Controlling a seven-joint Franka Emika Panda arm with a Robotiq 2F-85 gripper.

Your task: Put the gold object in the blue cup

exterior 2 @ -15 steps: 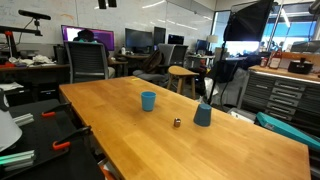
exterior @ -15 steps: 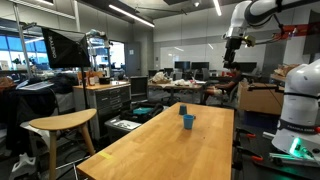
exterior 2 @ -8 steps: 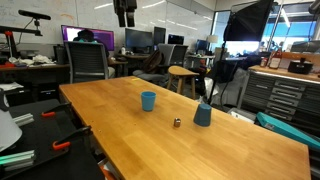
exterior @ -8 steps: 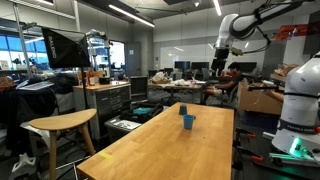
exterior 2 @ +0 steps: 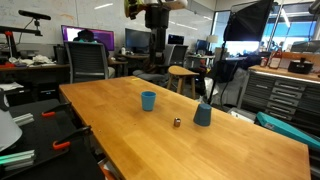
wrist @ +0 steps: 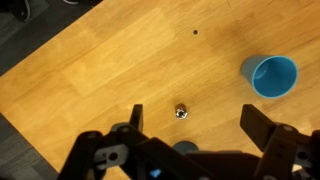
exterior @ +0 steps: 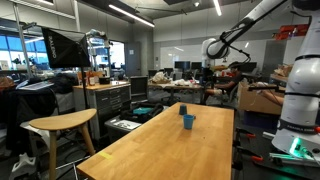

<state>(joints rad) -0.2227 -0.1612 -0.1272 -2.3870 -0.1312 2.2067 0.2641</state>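
Observation:
The gripper hangs high above the table, so it moves far down and outward onto the small gold object (exterior 2: 177, 122) (wrist: 181, 111) next, its open fingers on either side.
The small gold object (wrist: 181, 111) lies on the wooden table (wrist: 90, 80), also seen in an exterior view (exterior 2: 177, 122). The bright blue cup (wrist: 270, 75) stands upright to its right in the wrist view and shows in both exterior views (exterior 2: 148, 100) (exterior: 188, 121). My gripper (wrist: 198, 125) is open and empty, high above the table, with one finger (wrist: 135, 120) on each side of the gold object's area. It hangs well above the table in both exterior views (exterior 2: 157, 28) (exterior: 208, 66).
A taller grey-blue cup (exterior 2: 202, 114) stands near the gold object, also seen in another view (exterior: 182, 109), and is partly hidden under my gripper body in the wrist view (wrist: 183, 150). Stools, chairs and desks surround the long table. A dark speck (wrist: 194, 32) marks the tabletop.
The arm has swung in over the table, and the gripper has come into the upper part of the exterior view and lowered somewhat. The cups and the gold object have not moved.

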